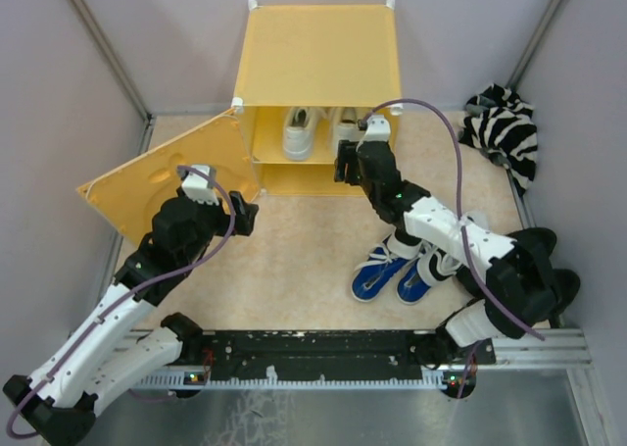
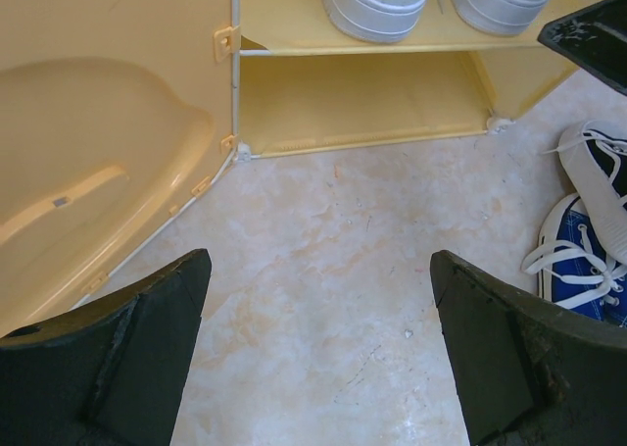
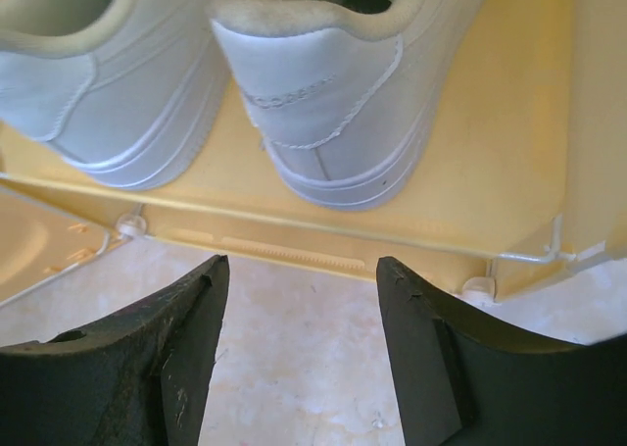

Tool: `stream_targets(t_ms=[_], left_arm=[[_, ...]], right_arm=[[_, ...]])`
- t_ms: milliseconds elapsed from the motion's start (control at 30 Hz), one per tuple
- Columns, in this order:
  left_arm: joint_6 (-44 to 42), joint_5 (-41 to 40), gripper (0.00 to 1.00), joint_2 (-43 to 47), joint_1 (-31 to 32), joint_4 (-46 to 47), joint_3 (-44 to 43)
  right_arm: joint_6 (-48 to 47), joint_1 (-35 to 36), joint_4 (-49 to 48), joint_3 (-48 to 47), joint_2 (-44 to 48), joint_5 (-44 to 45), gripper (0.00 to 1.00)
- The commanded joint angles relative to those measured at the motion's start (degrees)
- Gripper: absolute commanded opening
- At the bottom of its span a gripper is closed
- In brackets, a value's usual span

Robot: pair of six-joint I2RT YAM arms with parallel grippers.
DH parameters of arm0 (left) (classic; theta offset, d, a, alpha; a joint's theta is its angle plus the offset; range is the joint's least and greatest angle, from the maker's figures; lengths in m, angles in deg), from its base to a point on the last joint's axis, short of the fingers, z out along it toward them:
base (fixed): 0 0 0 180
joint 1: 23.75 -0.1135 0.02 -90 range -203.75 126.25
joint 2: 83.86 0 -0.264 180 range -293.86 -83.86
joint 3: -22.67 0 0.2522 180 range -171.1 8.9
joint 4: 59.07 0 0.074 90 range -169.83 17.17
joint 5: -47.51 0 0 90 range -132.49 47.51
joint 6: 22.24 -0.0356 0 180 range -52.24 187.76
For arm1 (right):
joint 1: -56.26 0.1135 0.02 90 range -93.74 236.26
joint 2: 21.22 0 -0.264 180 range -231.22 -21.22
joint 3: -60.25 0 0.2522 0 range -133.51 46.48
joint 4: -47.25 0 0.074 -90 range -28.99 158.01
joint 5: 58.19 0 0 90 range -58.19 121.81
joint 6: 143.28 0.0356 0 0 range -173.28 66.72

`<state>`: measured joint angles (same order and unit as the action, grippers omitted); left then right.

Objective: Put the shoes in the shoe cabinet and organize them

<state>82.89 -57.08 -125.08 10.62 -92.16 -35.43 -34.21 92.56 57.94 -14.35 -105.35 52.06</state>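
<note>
My right gripper should next move back and down onto the black-and-white shoe's heel, as the white shoes are on the upper shelf and the lower shelf is empty.
The yellow shoe cabinet (image 1: 318, 54) stands at the back with its door (image 1: 167, 176) swung open to the left. Two white shoes (image 1: 299, 132) (image 1: 345, 127) sit heels-out on its upper shelf (image 3: 490, 172); the lower compartment (image 2: 353, 103) holds nothing. My right gripper (image 3: 302, 265) is open and empty, just in front of the right white shoe's heel (image 3: 333, 103) and not touching it. My left gripper (image 2: 319, 260) hangs wide open over bare floor beside the door (image 2: 98, 152). Two blue shoes (image 1: 377, 270) lie on the floor by the right arm, with two black-and-white shoes on top of them.
A zebra-striped cloth (image 1: 505, 127) lies at the back right by the wall. Grey walls close in the floor on three sides. The right arm (image 1: 441, 225) reaches over the blue shoes towards the cabinet.
</note>
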Motion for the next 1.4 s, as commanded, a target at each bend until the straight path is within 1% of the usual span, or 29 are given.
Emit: stream_targets(t_ms=[0, 167, 267, 400, 500, 567, 667, 767, 900, 1000, 1267, 1367], left_arm=[[-0.47, 0.13, 0.99, -0.18, 0.08, 1.14, -0.37], [-0.16, 0.06, 0.99, 0.14, 0.13, 0.93, -0.37], [-0.02, 0.66, 0.99, 0.48, 0.08, 0.71, -0.06], [0.06, 1.73, 0.99, 0.57, 0.08, 0.11, 0.02], [-0.02, 2.46, 0.99, 0.69, 0.08, 0.08, 0.00], [0.04, 3.11, 0.99, 0.87, 0.09, 0.24, 0.16], [-0.23, 3.11, 0.99, 1.34, 0.08, 0.82, 0.61], [-0.58, 3.07, 0.99, 1.77, 0.08, 1.03, 0.87], [-0.81, 3.08, 0.99, 1.98, 0.08, 1.14, 0.86], [-0.57, 3.23, 0.99, 1.94, 0.08, 1.13, 1.09], [-1.18, 3.13, 0.99, 1.00, 0.13, 0.98, 1.10], [-1.35, 3.01, 0.99, 0.38, 0.08, 0.96, 0.98]], right_arm=[[0.64, 2.13, 4.73, -0.56, 6.40, -2.37, 0.63], [5.56, 4.97, 21.09, -0.08, 11.85, -0.58, 0.63], [11.10, 5.27, 31.59, 1.91, 17.84, 3.50, 0.64], [19.49, 5.23, 49.28, 1.51, 26.57, 8.17, 0.67], [23.04, 4.14, 59.60, 0.71, 31.25, 8.90, 0.69], [24.09, 1.27, 64.37, 1.07, 31.57, 7.12, 0.70], [25.26, -1.43, 64.58, 3.63, 31.87, 3.75, 0.70], [25.63, -1.55, 61.73, 5.35, 31.13, 6.44, 0.70], [22.17, -1.66, 58.45, 4.44, 25.17, 7.91, 0.70], [21.49, -1.75, 56.44, 4.25, 21.64, 8.69, 0.70], [23.47, -4.16, 45.69, 10.42, 20.32, 10.13, 0.69], [23.88, -5.96, 43.84, 11.83, 18.55, 9.58, 0.67]])
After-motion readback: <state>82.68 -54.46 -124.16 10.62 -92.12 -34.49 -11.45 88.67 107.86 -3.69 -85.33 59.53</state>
